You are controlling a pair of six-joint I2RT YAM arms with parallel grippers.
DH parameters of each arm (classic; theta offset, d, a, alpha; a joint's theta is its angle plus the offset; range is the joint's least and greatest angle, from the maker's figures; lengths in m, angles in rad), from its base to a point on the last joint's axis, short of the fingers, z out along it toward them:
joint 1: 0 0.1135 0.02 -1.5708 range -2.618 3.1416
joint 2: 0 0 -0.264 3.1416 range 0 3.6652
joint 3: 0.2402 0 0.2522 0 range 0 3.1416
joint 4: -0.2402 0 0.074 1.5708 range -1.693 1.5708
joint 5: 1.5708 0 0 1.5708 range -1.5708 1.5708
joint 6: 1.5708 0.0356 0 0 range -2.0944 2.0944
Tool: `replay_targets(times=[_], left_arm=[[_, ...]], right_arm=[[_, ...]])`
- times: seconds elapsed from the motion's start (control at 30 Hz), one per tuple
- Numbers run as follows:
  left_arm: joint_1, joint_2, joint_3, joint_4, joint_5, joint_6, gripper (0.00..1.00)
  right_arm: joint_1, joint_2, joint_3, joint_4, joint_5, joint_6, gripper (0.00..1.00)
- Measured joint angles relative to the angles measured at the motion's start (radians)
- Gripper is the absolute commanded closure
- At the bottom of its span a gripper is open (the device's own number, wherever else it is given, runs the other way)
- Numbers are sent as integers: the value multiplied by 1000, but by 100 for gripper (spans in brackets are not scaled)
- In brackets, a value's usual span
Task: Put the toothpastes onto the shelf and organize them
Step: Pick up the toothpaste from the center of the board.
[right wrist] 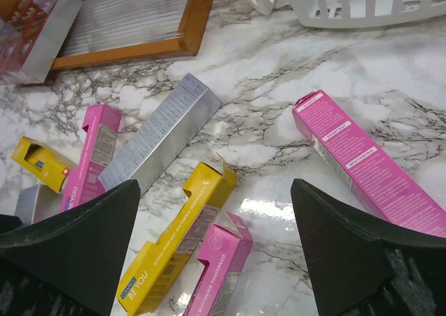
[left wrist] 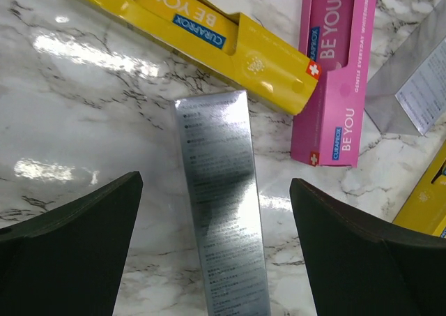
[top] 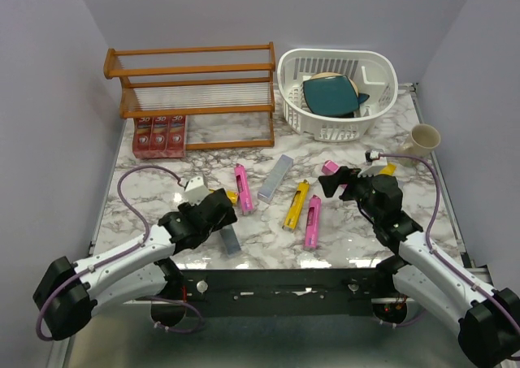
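Note:
I need to move my left gripper back and down onto the silver carton's near end (top: 231, 243) (left wrist: 237, 296), clear of the yellow carton, because that end is below and back of my gripper.
The orange-brown shelf (top: 191, 92) stands at the back left, with three red toothpastes (top: 159, 135) side by side under its left end. Loose cartons lie mid-table: pink (top: 244, 188), silver (top: 275, 179), yellow (top: 295, 205) and pink (top: 312, 221). My left gripper (top: 223, 214) hangs open over a silver carton (left wrist: 223, 204), which lies lengthwise between its fingers without touching them. A yellow carton (left wrist: 209, 37) and a pink one (left wrist: 334, 86) lie just beyond. My right gripper (right wrist: 214, 185) is open above a yellow carton (right wrist: 182, 236) and a pink carton (right wrist: 219, 271); another pink one (right wrist: 366, 162) lies to its right.
A white slotted basket (top: 374, 75) holding a teal object stands at the back right, next to the shelf. A cream cup (top: 422, 139) sits near the right edge. Grey walls close in the table on three sides.

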Motion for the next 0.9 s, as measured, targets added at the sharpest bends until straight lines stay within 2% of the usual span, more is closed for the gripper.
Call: replay_targets(times=[0.27,0.47,0.67,0.8,0.9], left_arm=[[-175,201,89,-71,-100,-186,4],[-300,286,126,-164,-138,-319,13],[-385,401,148,-222,-140,-403,30],[-404,423,163,-236,-140,-426,48],[-408,423,169,-243,-139,-428,56]], right_arm=[[0,2,0,1,-1,0,3],[0,13,0,1,-3,0,2],[0,17,1,1,-3,0,2],[0,19,2,1,-4,0,3],[0,19,2,1,-13,0,3]])
